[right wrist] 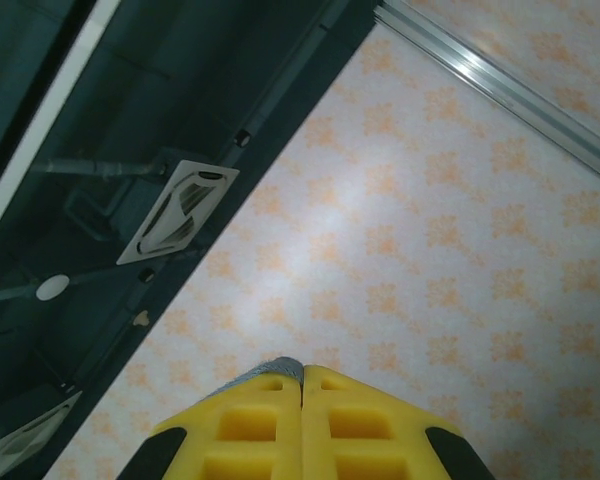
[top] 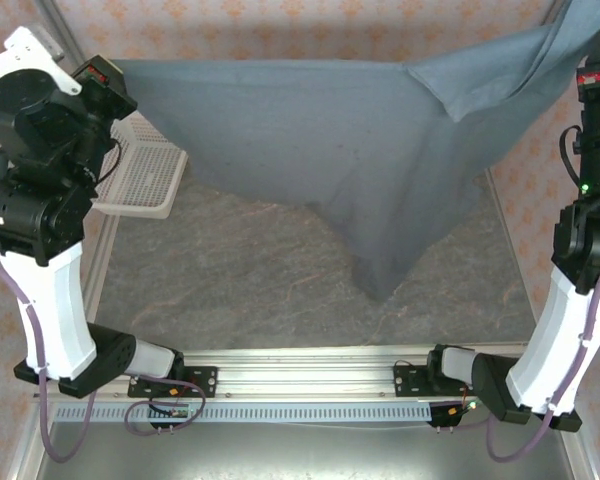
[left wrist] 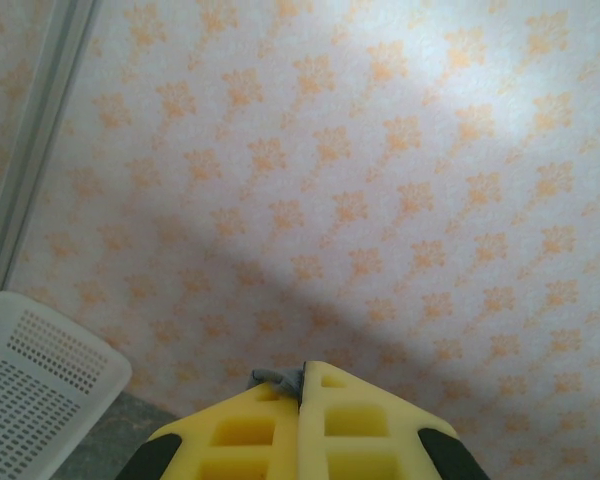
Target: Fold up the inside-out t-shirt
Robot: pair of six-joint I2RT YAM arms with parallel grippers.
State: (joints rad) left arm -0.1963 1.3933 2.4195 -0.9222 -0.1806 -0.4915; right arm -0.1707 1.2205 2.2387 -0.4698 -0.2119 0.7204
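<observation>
I will next move my left gripper outward and partway down and release the shirt's corner while still high above the table, because the shirt hangs stretched wide.
The inside-out t-shirt (top: pixel 310 130), dark slate-grey, hangs stretched between my two raised grippers above the table. Its lowest fold droops to a point that hangs above the table (top: pixel 385 285). A flap folds over near its upper right (top: pixel 480 80). My left gripper (top: pixel 118 72) holds the shirt's upper left corner. In the left wrist view its yellow jaws (left wrist: pixel 302 372) are shut, with a bit of grey cloth (left wrist: pixel 275 378) poking out at the tips. My right gripper (top: pixel 598 35) holds the upper right corner; its jaws (right wrist: pixel 302 370) are shut on a grey cloth edge (right wrist: pixel 270 371).
A white mesh basket (top: pixel 140 180) stands at the table's left edge beside my left arm, its corner also in the left wrist view (left wrist: pixel 30 390). The grey stone-patterned table (top: pixel 230 270) lies under the shirt. Patterned walls (left wrist: pixel 380 200) surround the cell.
</observation>
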